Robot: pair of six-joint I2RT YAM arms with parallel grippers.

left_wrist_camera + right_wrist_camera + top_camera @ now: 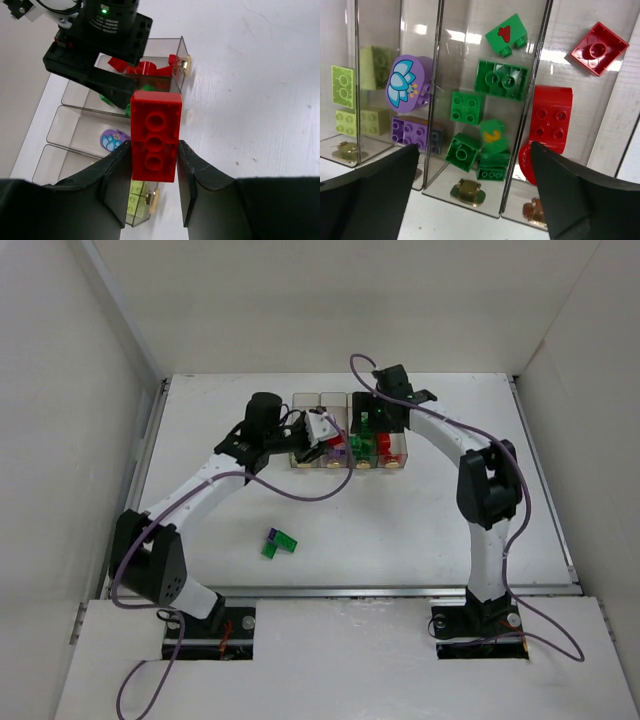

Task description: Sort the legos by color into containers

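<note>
The colors match, so next I need to move my left gripper toward the right in the top view, over the bin with the red legos, and release its lego there.
My left gripper [318, 440] is shut on a red lego [155, 137] and holds it above the near end of the containers [303, 400], over the left bins. My right gripper [368, 425] is open and empty, hovering over the green and red bins. In the right wrist view the clear containers [470, 192] hold, from left to right, pale yellow-green legos [362, 122], purple legos [412, 132], green legos [500, 80] and red legos [550, 117]. Three loose legos, green and purple [278, 543], lie on the table in front of the left arm.
The white table is walled on three sides, with a metal rail along its near edge [340, 591]. The right arm's black wrist [100, 50] hangs over the far end of the bins in the left wrist view. Purple cables loop from both arms.
</note>
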